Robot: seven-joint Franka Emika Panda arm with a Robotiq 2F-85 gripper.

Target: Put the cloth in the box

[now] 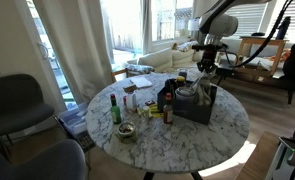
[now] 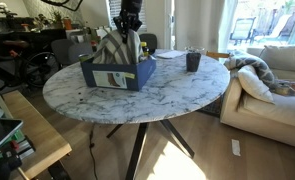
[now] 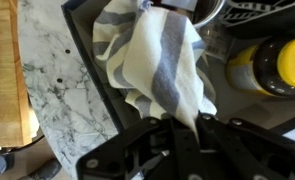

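Observation:
My gripper needs to move down toward the dark box's open top (image 1: 198, 91) (image 3: 218, 82) next, because the upper part of the striped cloth still hangs above the box's rim.
A white cloth with grey stripes (image 3: 162, 65) hangs from my gripper (image 3: 179, 128), which is shut on its top edge. The cloth dangles into a dark open box (image 2: 117, 72) on the round marble table. In both exterior views the cloth (image 2: 115, 46) (image 1: 189, 92) sits partly inside the box (image 1: 197, 103), with my gripper (image 2: 128, 30) (image 1: 205, 68) just above it. In the wrist view the box rim (image 3: 87, 70) runs beneath the cloth.
Bottles and jars (image 1: 165, 103) stand beside the box, with a green bottle (image 1: 115, 108) and a small bowl (image 1: 126, 131) nearer the table edge. A dark cup (image 2: 192, 61) stands at the far side. A yellow-lidded jar stands inside the box. Chairs and a sofa surround the table.

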